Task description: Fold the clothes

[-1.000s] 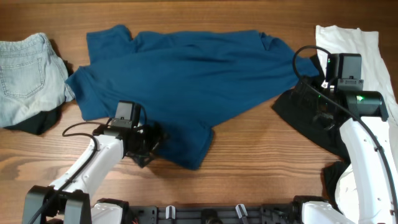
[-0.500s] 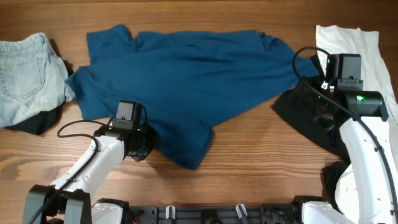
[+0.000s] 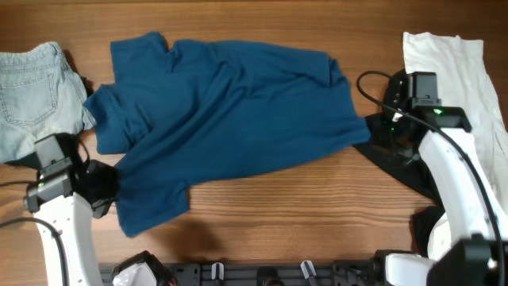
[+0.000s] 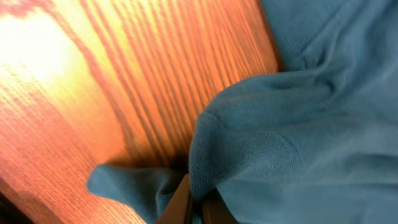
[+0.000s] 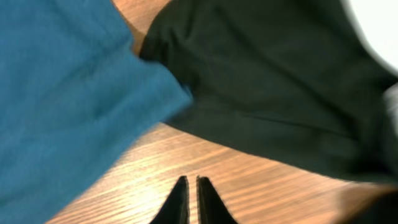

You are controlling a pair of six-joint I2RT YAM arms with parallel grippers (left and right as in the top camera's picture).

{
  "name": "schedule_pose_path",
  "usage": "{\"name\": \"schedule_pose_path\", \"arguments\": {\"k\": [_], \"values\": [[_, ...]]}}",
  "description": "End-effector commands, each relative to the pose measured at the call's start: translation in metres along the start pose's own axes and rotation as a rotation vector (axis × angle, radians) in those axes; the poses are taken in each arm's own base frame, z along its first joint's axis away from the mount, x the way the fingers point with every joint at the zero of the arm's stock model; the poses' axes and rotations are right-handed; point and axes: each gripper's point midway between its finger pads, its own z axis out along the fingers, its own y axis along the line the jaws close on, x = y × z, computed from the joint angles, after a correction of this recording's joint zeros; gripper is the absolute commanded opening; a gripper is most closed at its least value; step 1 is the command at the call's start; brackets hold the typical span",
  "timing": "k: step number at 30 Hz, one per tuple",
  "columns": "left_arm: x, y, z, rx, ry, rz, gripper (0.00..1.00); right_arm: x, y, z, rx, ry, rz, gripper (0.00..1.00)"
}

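My left gripper's fingers are pinching the fold of blue fabric [image 3: 123,185] [image 4: 202,168]. Next I should pull it slightly to the left in the overhead view and let it go.
The clothes are laid out on a wooden table. A large deep-blue T-shirt [image 3: 230,111] lies rumpled across the middle, one end stretched toward the front left. My left gripper [image 3: 109,185] is shut on that end; in the left wrist view the blue T-shirt [image 4: 311,124] bunches between the closed fingers [image 4: 186,208]. My right gripper [image 3: 394,131] hangs over the shirt's right edge beside a black garment [image 3: 401,159]. In the right wrist view the right gripper [image 5: 191,182] is shut with nothing in it, above bare wood, with the blue T-shirt [image 5: 62,81] to its left and the black garment [image 5: 273,81] beyond.
A pale-blue denim piece [image 3: 32,91] lies at the far left with a dark garment [image 3: 44,157] under its front edge. A white garment [image 3: 448,67] lies at the far right. The black garment extends toward the right arm's base [image 3: 429,226].
My left gripper shut on the shirt's front edge and pulled it far left, dragging the shirt with it. My right gripper closed on nothing and shifted slightly left.
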Motion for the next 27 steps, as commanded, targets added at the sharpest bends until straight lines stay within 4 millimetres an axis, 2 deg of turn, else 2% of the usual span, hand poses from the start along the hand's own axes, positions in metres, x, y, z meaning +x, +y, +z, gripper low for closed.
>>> {"name": "schedule_pose_path", "arguments": {"k": [1, 5, 7, 9, 10, 11, 12, 13, 14, 15, 16, 17, 18, 19, 20, 21, 22, 24, 25, 27], "values": [[-0.015, 0.013, -0.002, -0.029, -0.041, -0.016, 0.04, 0.022, 0.013, 0.044, -0.058, 0.170, -0.018, 0.04], [-0.018, 0.015, -0.002, -0.034, -0.056, -0.020, 0.04, 0.033, 0.010, 0.085, -0.012, 0.276, 0.016, 0.04], [-0.019, 0.014, -0.002, -0.031, -0.060, -0.020, 0.04, 0.032, 0.009, 0.104, 0.000, 0.288, 0.035, 0.04], [-0.019, 0.014, -0.002, -0.031, -0.060, -0.020, 0.04, 0.025, -0.004, 0.121, 0.053, 0.270, 0.091, 0.04], [-0.019, 0.014, -0.002, -0.031, -0.060, -0.020, 0.04, 0.016, -0.016, 0.128, 0.089, 0.238, 0.112, 0.04], [-0.019, 0.014, -0.002, -0.031, -0.059, -0.020, 0.04, 0.011, -0.024, 0.131, 0.114, 0.219, 0.127, 0.04], [-0.019, 0.014, -0.002, -0.031, -0.059, -0.020, 0.04, -0.001, -0.044, 0.133, 0.166, 0.171, 0.172, 0.04], [-0.019, 0.013, -0.002, -0.027, -0.057, -0.020, 0.04, -0.020, -0.080, 0.132, 0.255, 0.092, 0.254, 0.04], [-0.019, 0.013, -0.002, -0.028, -0.057, -0.019, 0.04, -0.028, -0.106, 0.129, 0.315, 0.056, 0.338, 0.05], [-0.019, 0.013, -0.002, -0.028, -0.057, -0.019, 0.04, -0.030, -0.130, 0.125, 0.361, 0.041, 0.421, 0.08], [-0.019, 0.014, -0.002, -0.028, -0.056, -0.020, 0.04, -0.030, -0.162, 0.120, 0.382, 0.049, 0.517, 0.18], [-0.019, 0.014, -0.002, -0.028, -0.056, -0.020, 0.04, -0.027, -0.179, 0.114, 0.394, 0.059, 0.596, 0.21], [-0.019, 0.014, -0.002, -0.028, -0.056, -0.020, 0.04, -0.031, -0.189, 0.111, 0.312, 0.076, 0.667, 0.27], [-0.019, 0.014, -0.002, -0.028, -0.056, -0.019, 0.04, -0.045, -0.172, 0.109, 0.130, 0.089, 0.620, 0.33], [-0.019, 0.013, -0.002, -0.028, -0.057, -0.019, 0.04, -0.066, -0.137, 0.101, -0.125, 0.077, 0.503, 0.41], [-0.019, 0.013, -0.002, -0.028, -0.057, -0.019, 0.04, -0.075, -0.109, 0.088, -0.278, 0.065, 0.414, 0.53], [-0.019, 0.014, -0.002, -0.028, -0.056, -0.019, 0.04, -0.077, -0.089, 0.076, -0.352, 0.063, 0.348, 0.59], [-0.019, 0.014, -0.002, -0.029, -0.055, -0.019, 0.04, -0.072, -0.058, 0.061, -0.405, 0.071, 0.234, 0.69], [-0.019, 0.014, -0.002, -0.028, -0.056, -0.019, 0.05, -0.058, -0.033, 0.056, -0.414, 0.117, 0.153, 0.77], [-0.019, 0.013, -0.002, -0.028, -0.057, -0.019, 0.06, -0.034, -0.010, 0.060, -0.402, 0.195, 0.091, 0.80]]}}
